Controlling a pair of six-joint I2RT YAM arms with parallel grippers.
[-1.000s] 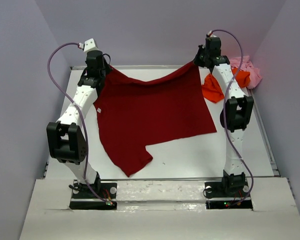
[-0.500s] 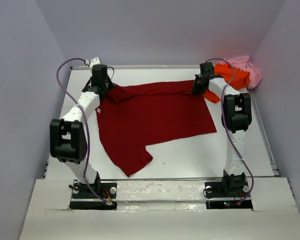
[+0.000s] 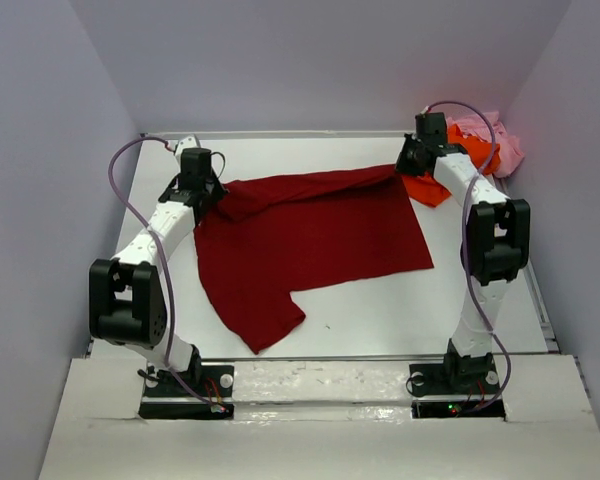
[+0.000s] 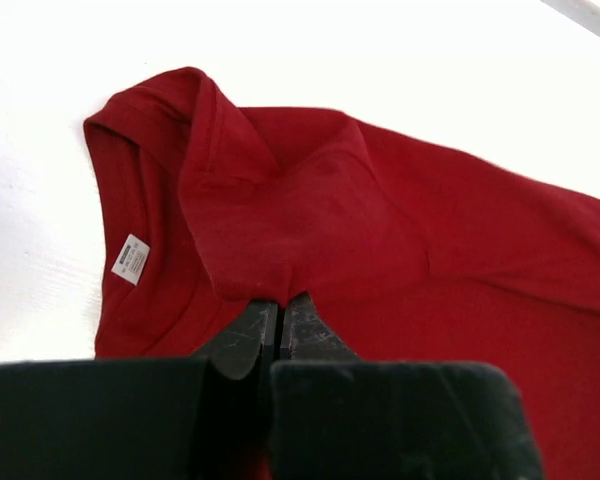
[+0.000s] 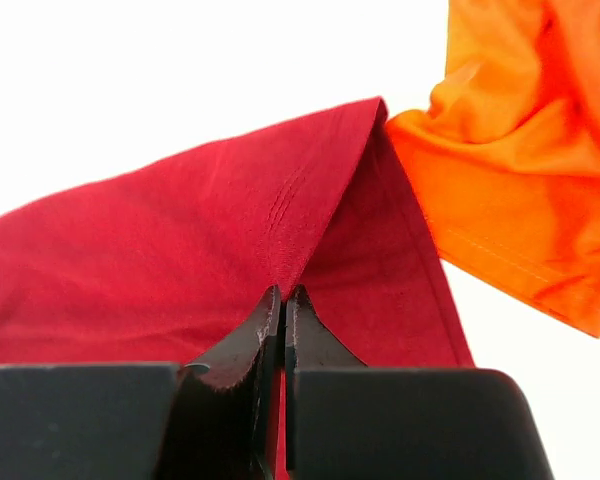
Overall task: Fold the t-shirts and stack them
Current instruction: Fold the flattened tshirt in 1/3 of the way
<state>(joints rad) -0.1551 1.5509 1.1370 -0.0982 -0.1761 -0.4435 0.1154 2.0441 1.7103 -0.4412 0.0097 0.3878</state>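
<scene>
I need to move my right gripper back toward my base next, down onto the red t-shirt's lower layer (image 3: 403,210), and let go of the t-shirt's corner, because the folded flap is still narrow.
The dark red t-shirt (image 3: 300,235) lies spread on the white table, its far edge folded over toward the near side. My left gripper (image 3: 212,190) is shut on the shirt's far left part near the collar (image 4: 280,295); a white label (image 4: 131,259) shows there. My right gripper (image 3: 405,165) is shut on the shirt's far right corner (image 5: 283,288). The bright orange t-shirt (image 3: 442,178) lies crumpled at the far right, touching the red one, and shows in the right wrist view (image 5: 520,150). The pale pink t-shirt (image 3: 495,140) is bunched behind it.
The table (image 3: 380,310) is walled by grey panels at left, right and back. A raised rim runs along the table's right edge (image 3: 535,290). Purple cables loop from both arms.
Both grippers came down from holding the red shirt's far edge high, then drew it toward the near side, so the top edge now lies folded over on the shirt.
</scene>
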